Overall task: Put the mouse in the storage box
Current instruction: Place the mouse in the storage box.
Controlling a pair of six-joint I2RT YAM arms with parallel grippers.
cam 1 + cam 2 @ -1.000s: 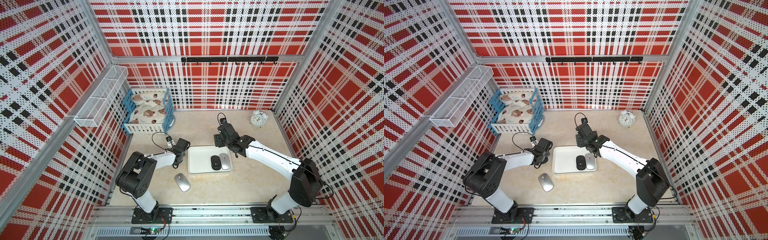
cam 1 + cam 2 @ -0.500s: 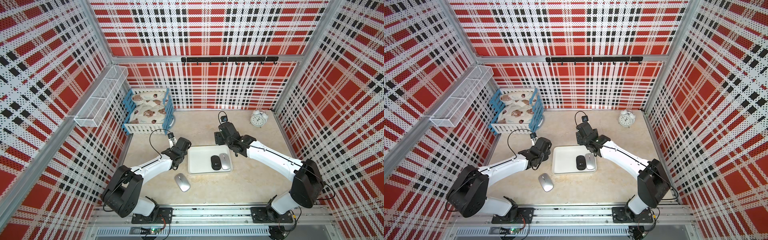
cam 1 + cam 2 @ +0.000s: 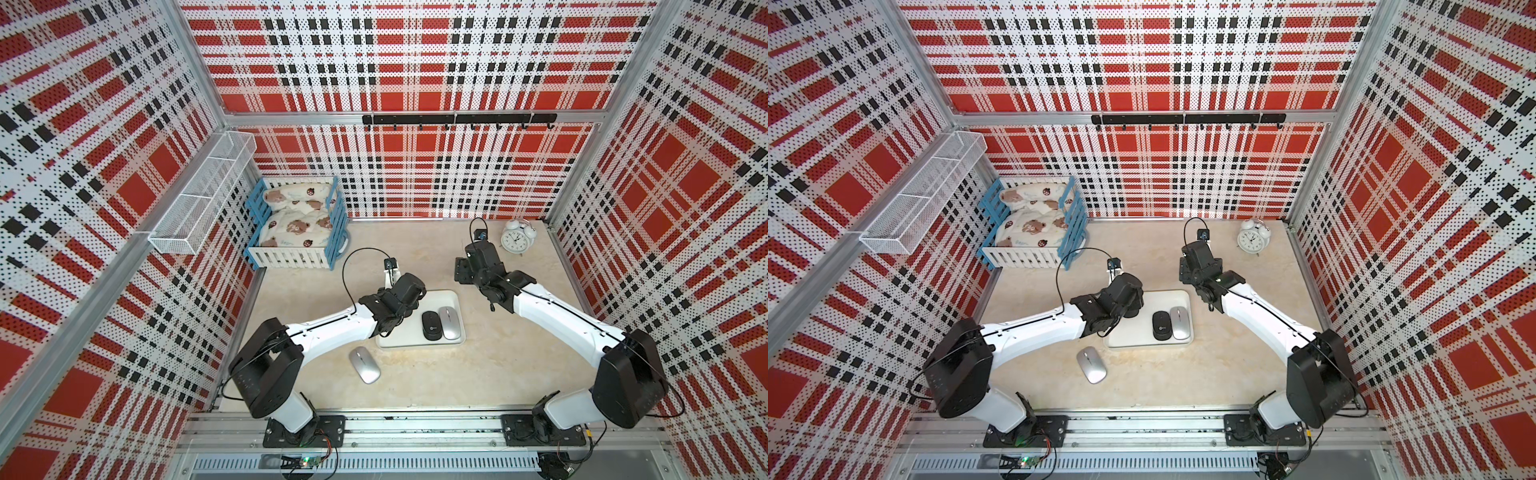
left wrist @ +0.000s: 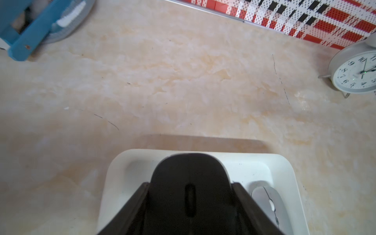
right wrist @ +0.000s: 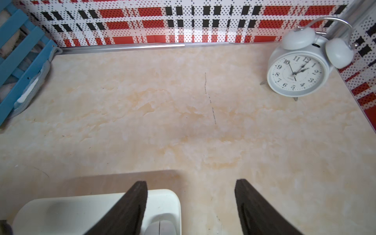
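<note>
I need to lower my left gripper toward the other black mouse next and let go of my mouse on the bare bottom of the storage box beside it, since that spot is below the gripper.
In the left wrist view my left gripper (image 4: 190,195) is shut on a black mouse (image 4: 189,175), held over the left part of the white storage box (image 4: 284,168). In both top views the left gripper (image 3: 409,291) (image 3: 1127,297) covers most of that mouse. Another black mouse (image 3: 432,327) and a silver mouse (image 3: 449,322) lie side by side in the storage box (image 3: 415,343). A second silver mouse (image 3: 364,365) lies on the table in front of the box. My right gripper (image 5: 190,203) (image 3: 462,272) stands open and empty just behind the box's far right corner (image 5: 81,203).
A white alarm clock (image 3: 516,237) stands at the back right. At the back left sits a blue-and-white slatted crate (image 3: 297,232) holding printed cloth. A white wire-mesh basket (image 3: 203,195) hangs on the left wall.
My left arm has stretched out and swung right, carrying the black mouse from beside the box's left edge to over its left part. The right arm has moved further right.
</note>
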